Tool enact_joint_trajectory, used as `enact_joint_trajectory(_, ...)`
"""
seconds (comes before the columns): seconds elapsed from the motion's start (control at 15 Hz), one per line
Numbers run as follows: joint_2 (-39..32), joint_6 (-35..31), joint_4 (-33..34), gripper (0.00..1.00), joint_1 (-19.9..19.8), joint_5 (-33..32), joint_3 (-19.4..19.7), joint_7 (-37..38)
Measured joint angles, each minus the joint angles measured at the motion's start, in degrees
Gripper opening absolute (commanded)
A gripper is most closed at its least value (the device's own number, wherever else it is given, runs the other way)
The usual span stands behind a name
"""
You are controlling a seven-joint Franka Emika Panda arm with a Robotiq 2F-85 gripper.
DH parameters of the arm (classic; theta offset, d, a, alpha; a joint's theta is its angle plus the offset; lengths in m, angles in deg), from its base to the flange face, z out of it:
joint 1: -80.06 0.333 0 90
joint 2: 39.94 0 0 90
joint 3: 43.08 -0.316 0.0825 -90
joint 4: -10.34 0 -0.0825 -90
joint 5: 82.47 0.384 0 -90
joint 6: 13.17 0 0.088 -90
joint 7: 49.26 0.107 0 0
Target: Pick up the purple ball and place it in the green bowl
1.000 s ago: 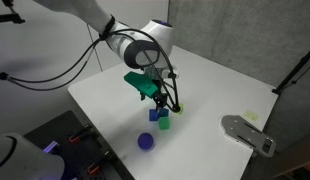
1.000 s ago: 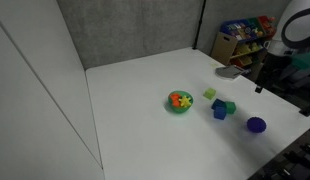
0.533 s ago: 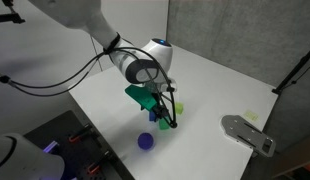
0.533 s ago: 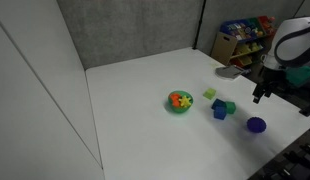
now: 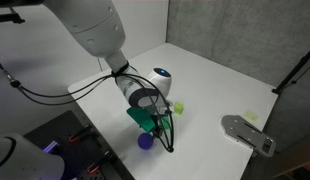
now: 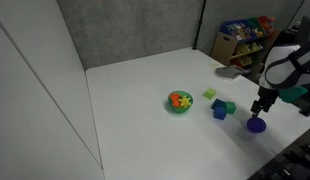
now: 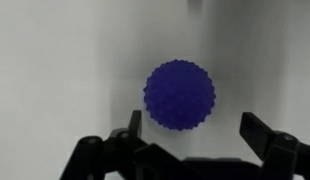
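Observation:
The purple ball (image 7: 180, 95) is under my gripper, in line between its open fingers. Next I should lower my gripper until the fingers are on both sides of the ball, and then close them.
The purple ball (image 7: 180, 95) is a blue-purple sphere with a bumpy surface, lying on the white table. In the wrist view it sits just ahead of my open gripper (image 7: 193, 128), centred between the two fingers and apart from them. The ball also shows in both exterior views (image 5: 146, 141) (image 6: 256, 125), with the gripper (image 6: 260, 108) right above it. The green bowl (image 6: 178, 101), with red-orange and yellow patches inside, stands near the table's middle, well away from the ball.
A blue cube (image 6: 219, 110), a green cube (image 6: 230, 106) and a pale yellow-green piece (image 6: 209, 94) lie between the bowl and the ball. A grey object (image 5: 247, 133) lies near a table edge. Shelves with coloured items (image 6: 243, 40) stand behind the table.
The arm has lowered, so the gripper now hangs just above the purple ball. The ball and bowl have not moved.

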Motion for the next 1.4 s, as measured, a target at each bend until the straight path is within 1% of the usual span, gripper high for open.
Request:
enact_joint_trajectory(0.33,-5.9,-0.6,1.8,1.0,-1.2,0.0,-0.1,-0.8)
enact_joint_trajectory(0.6,-8.4,-0.6,2.6,1.0,-1.5,-0.5,-0.1,-0.8)
enact_joint_trajectory(0.67,-8.8,-0.6,2.7,0.82,-1.5,-0.6,-0.1,-0.8)
enact_joint_trajectory(0.8,-9.3,-0.6,2.7,0.64,-1.5,-1.0,-0.2,-0.8)
enact_joint_trajectory(0.87,-9.4,-0.6,2.7,0.6,-1.5,-1.2,-0.2,-0.8)
enact_joint_trajectory(0.93,-9.3,-0.5,2.8,0.59,-1.5,-1.5,-0.2,-0.8)
enact_joint_trajectory(1.13,-9.1,-0.5,2.8,0.51,-1.5,-2.0,-0.3,-0.8)
enact_joint_trajectory(1.33,-8.9,-0.5,2.8,0.46,-1.5,-2.0,-0.6,-1.5)
enact_joint_trajectory(1.4,-8.8,-0.4,2.8,0.46,-1.5,-2.0,-0.7,-1.8)
